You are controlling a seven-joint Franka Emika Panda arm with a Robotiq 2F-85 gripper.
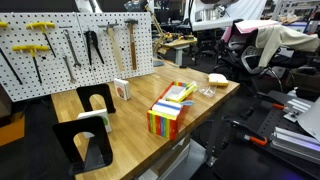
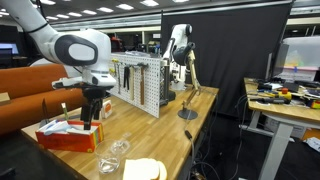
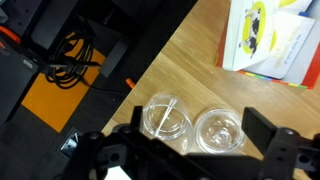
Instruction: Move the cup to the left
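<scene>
My open gripper moves down toward the cup with the stick next, onto its rim (image 2: 111,157) (image 3: 190,125) beside the empty cup. The open top of the cup with the stick leaves room for one finger.
Two small clear cups stand side by side near the table edge. In the wrist view the left cup (image 3: 165,120) has a thin clear stick across it and the right cup (image 3: 220,130) is empty. They show faintly in both exterior views (image 2: 118,149) (image 1: 205,92). My gripper (image 3: 200,128) is open, its two dark fingers spread wide, and both cups lie between them in the wrist view. In an exterior view my gripper (image 2: 93,112) hangs above the table by the rainbow-striped box (image 2: 68,135), apart from the cups.
The rainbow-striped box (image 1: 170,110) lies mid-table and also shows in the wrist view (image 3: 270,40). A pale yellow block (image 1: 217,80) (image 2: 145,170) lies beside the cups. A pegboard with tools (image 1: 70,45) stands behind. Black bookends (image 1: 85,140) and a small white box (image 1: 121,91) stand nearby. Cables (image 3: 70,65) lie on the floor.
</scene>
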